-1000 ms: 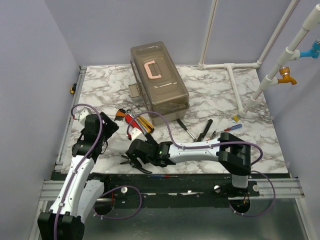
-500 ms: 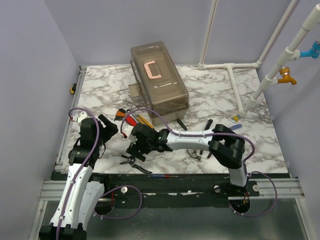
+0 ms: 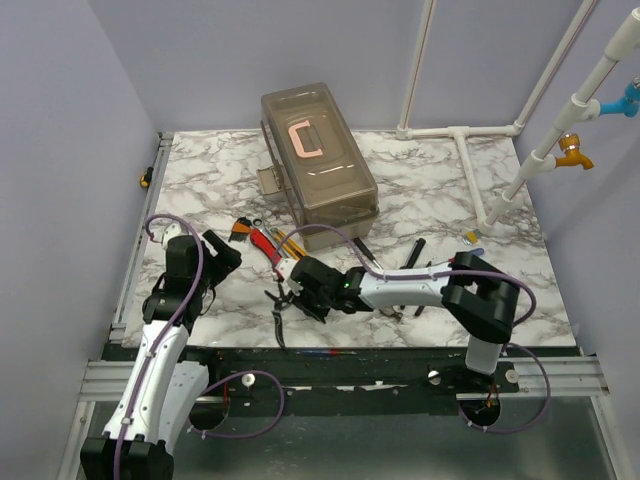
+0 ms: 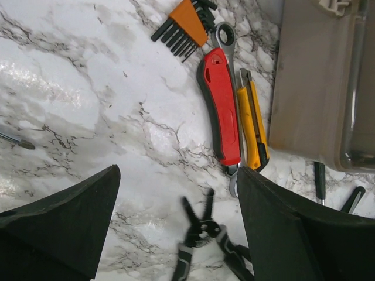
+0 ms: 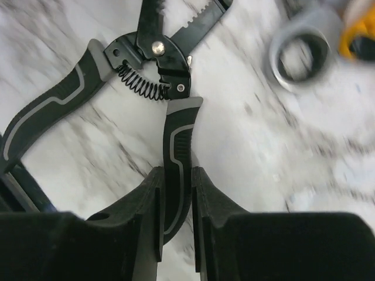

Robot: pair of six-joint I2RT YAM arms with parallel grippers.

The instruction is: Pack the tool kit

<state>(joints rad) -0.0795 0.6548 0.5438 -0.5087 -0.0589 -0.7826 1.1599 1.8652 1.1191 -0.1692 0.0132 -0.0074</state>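
Observation:
I should move my right gripper to the right in the top view and let go of the pliers (image 3: 279,318) on the marble by the screwdrivers, because loose tools lie there.
The tool kit's beige-grey box (image 3: 320,165), with a smoky lid and pink handle, stands shut at the back of the table. My right gripper (image 3: 297,292) (image 5: 176,175) is shut on one grey-striped handle of the black pliers (image 5: 153,50) (image 3: 279,318); their other handle splays out to the left. My left gripper (image 3: 222,255) (image 4: 177,172) hangs open over bare marble, the pliers (image 4: 202,231) lying between its fingers' lines. A red cutter (image 4: 221,108) (image 3: 265,243) lies beside a yellow knife (image 4: 252,126), close to the box (image 4: 316,82).
An orange hex-key set (image 4: 187,23) (image 3: 241,228) and a ring wrench (image 4: 224,36) lie by the cutter. Screwdrivers (image 3: 372,260) and a black tool (image 3: 410,258) lie behind and under my right arm. White pipes (image 3: 460,135) run along the back right.
My right gripper swung up and right from the front edge and closed on a pliers handle; the pliers shifted with it. The left arm barely moved.

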